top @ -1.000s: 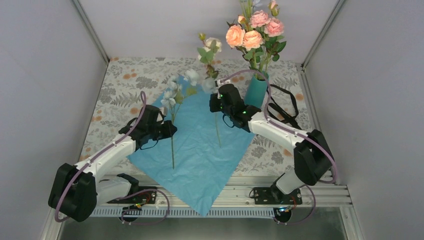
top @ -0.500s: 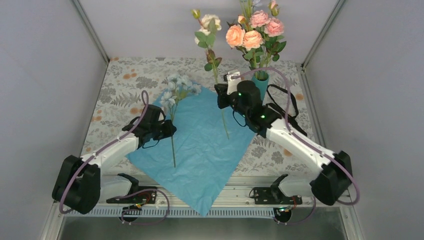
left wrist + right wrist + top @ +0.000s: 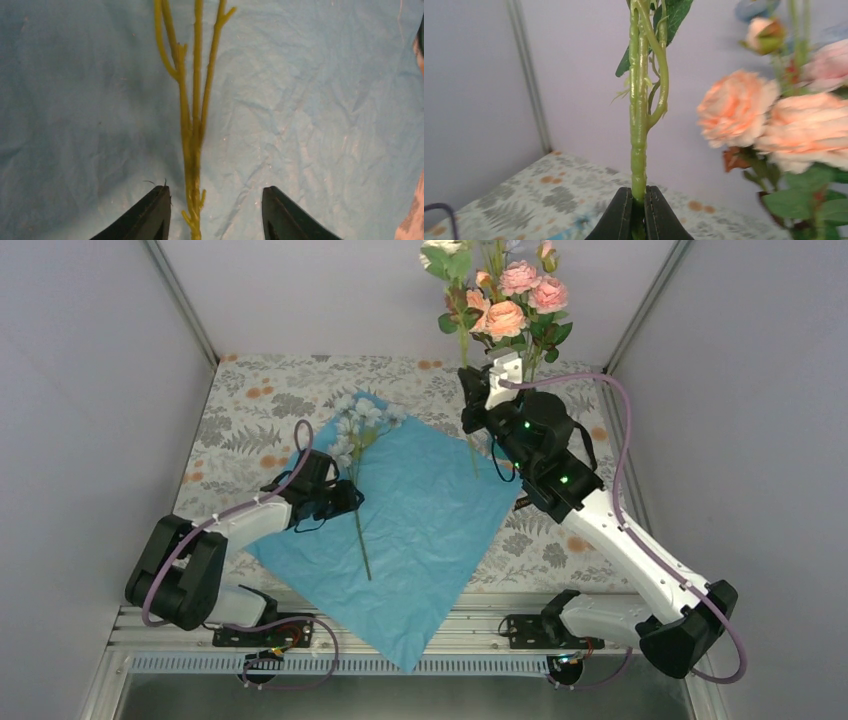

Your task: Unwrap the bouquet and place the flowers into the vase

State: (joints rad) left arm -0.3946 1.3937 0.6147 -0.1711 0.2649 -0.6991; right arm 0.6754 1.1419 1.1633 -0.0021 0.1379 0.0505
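Observation:
I need to lift my right gripper past the roses [image 3: 505, 315] next, toward the right in the top view, and then lower the stem among them, because the end of the cream flower's stem hangs over the paper [image 3: 420, 530].
The blue paper [image 3: 420, 530] lies spread flat on the table. On it rests a pale-blue flower [image 3: 355, 425] on a long green stem [image 3: 192, 125]. My left gripper [image 3: 350, 502] hovers low over that stem, open, and the stem runs between its fingertips [image 3: 160, 197] without touching them. My right gripper [image 3: 470, 408] is raised and shut on the stem [image 3: 639, 125] of a cream flower [image 3: 440, 255], held upright. Right beside it stand peach and pink roses [image 3: 505, 315] [image 3: 734, 110]. The vase is hidden behind my right wrist.
A floral tablecloth [image 3: 250, 410] covers the table. A black strap [image 3: 575, 445] lies right of my right arm. Grey enclosure walls stand on three sides. A metal rail [image 3: 430, 625] runs along the near edge, overlapped by the paper's corner.
My left gripper has opened and let go of the pale-blue flower's stem, which now lies on the paper. My right gripper has carried the cream flower up and to the right, next to the roses.

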